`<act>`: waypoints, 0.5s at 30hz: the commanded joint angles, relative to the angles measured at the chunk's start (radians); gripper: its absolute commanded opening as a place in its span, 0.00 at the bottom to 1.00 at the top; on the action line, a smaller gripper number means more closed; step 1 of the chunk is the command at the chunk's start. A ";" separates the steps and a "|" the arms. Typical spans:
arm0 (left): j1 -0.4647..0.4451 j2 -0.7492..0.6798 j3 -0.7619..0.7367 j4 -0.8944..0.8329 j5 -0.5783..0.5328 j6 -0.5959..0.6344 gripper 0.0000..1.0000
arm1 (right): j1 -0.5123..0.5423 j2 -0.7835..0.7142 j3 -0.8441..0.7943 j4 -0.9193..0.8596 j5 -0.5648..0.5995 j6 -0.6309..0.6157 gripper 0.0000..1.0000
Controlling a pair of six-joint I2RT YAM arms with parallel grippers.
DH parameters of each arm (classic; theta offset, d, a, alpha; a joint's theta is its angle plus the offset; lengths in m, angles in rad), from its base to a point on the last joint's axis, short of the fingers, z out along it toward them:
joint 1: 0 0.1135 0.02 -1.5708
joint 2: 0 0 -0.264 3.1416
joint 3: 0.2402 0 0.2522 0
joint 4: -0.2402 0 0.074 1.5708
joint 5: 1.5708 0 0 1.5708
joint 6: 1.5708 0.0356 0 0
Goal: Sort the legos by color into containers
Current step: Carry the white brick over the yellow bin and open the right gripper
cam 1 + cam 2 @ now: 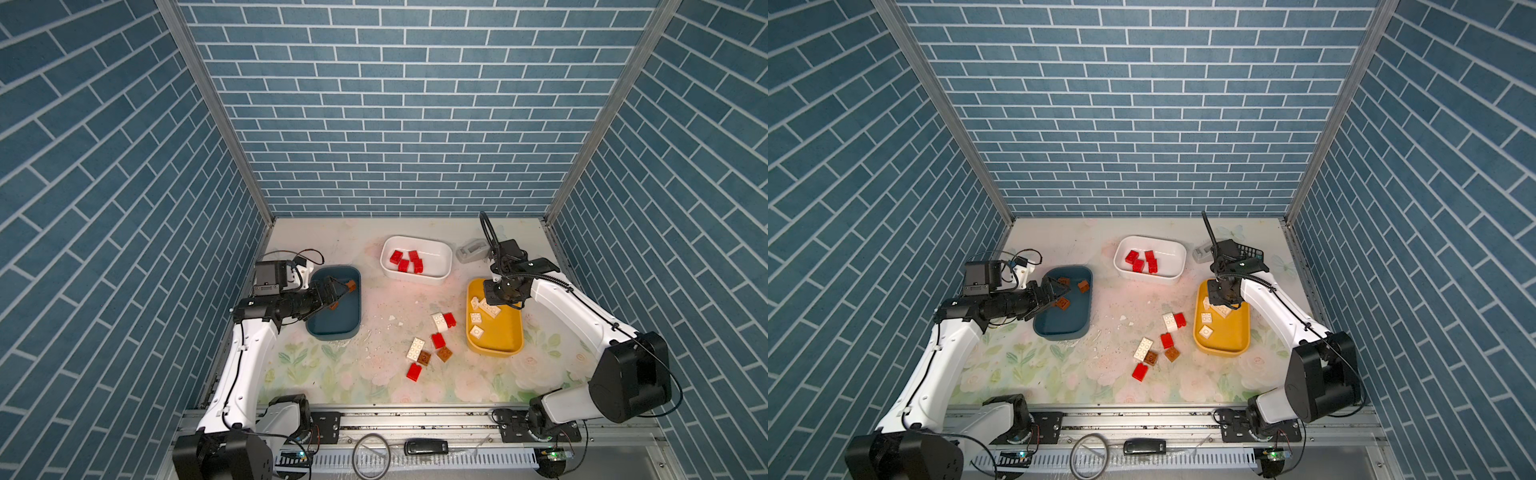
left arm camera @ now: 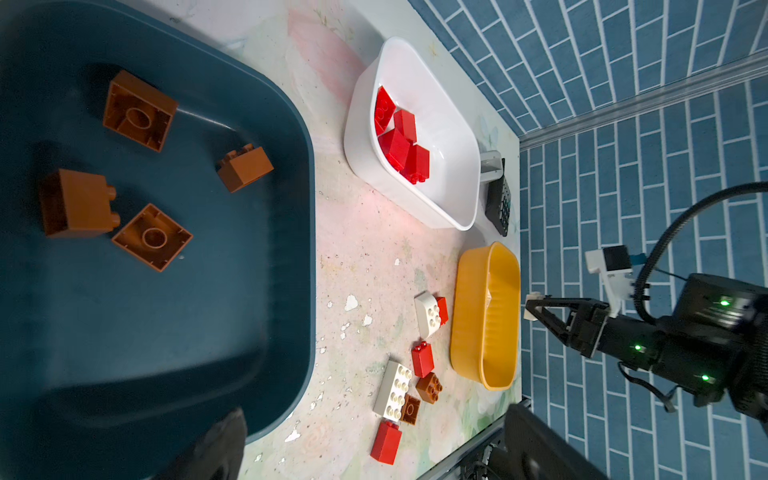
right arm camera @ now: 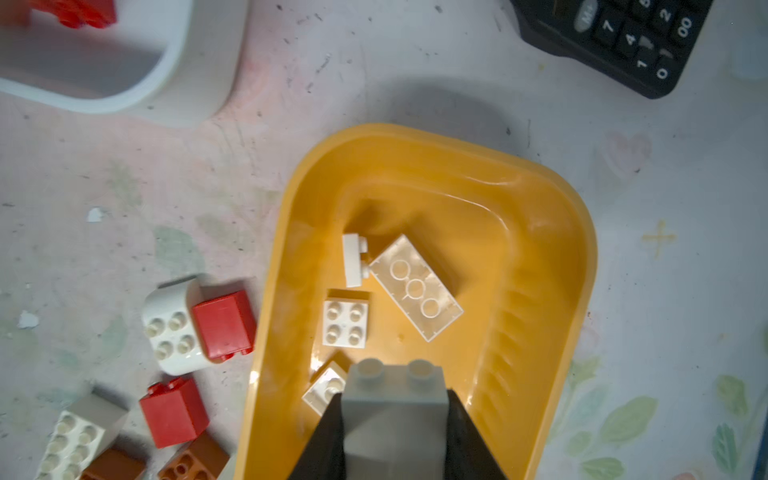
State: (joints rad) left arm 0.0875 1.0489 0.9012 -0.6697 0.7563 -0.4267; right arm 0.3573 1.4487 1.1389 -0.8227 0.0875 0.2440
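The white brick should go over the yellow tub's far end [image 3: 470, 238] next. My right gripper will lower outward and release it there, since the tub's bare bottom lies below and outward of it.
My left gripper [image 1: 338, 293] hangs open over the dark teal tub [image 1: 332, 328], with nothing between its fingers. Several brown bricks [image 2: 139, 110] lie inside that tub. Above the yellow tub [image 1: 496, 349], my right gripper [image 3: 395, 436] is shut on a white brick [image 3: 395, 399]. Several white bricks [image 3: 345, 318] lie below it in the tub. The white tub [image 1: 432, 278] holds several red bricks [image 1: 405, 261]. Between the tubs, loose bricks lie on the mat: a white oblong one [image 1: 416, 348], red ones [image 1: 414, 371] and brown ones [image 1: 444, 354].
A grey tape dispenser [image 1: 471, 250] and a black calculator [image 3: 615, 37] sit at the back right, behind the yellow tub. Small white crumbs [image 1: 392, 320] dot the mat. Blue brick-pattern walls close in three sides, and a metal rail [image 1: 415, 419] runs along the front edge.
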 commanded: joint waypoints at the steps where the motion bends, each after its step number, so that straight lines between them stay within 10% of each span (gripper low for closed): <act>1: 0.004 0.003 0.009 0.058 0.048 -0.045 0.98 | -0.038 0.033 -0.006 0.062 0.048 -0.053 0.22; 9: 0.004 -0.006 -0.018 0.129 0.069 -0.097 0.98 | -0.104 0.143 -0.025 0.213 0.095 -0.123 0.25; 15: 0.003 -0.002 -0.024 0.143 0.076 -0.103 0.98 | -0.120 0.184 -0.012 0.235 0.032 -0.129 0.49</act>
State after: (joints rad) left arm 0.0875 1.0492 0.8890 -0.5510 0.8143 -0.5255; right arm 0.2394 1.6321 1.1206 -0.6079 0.1490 0.1440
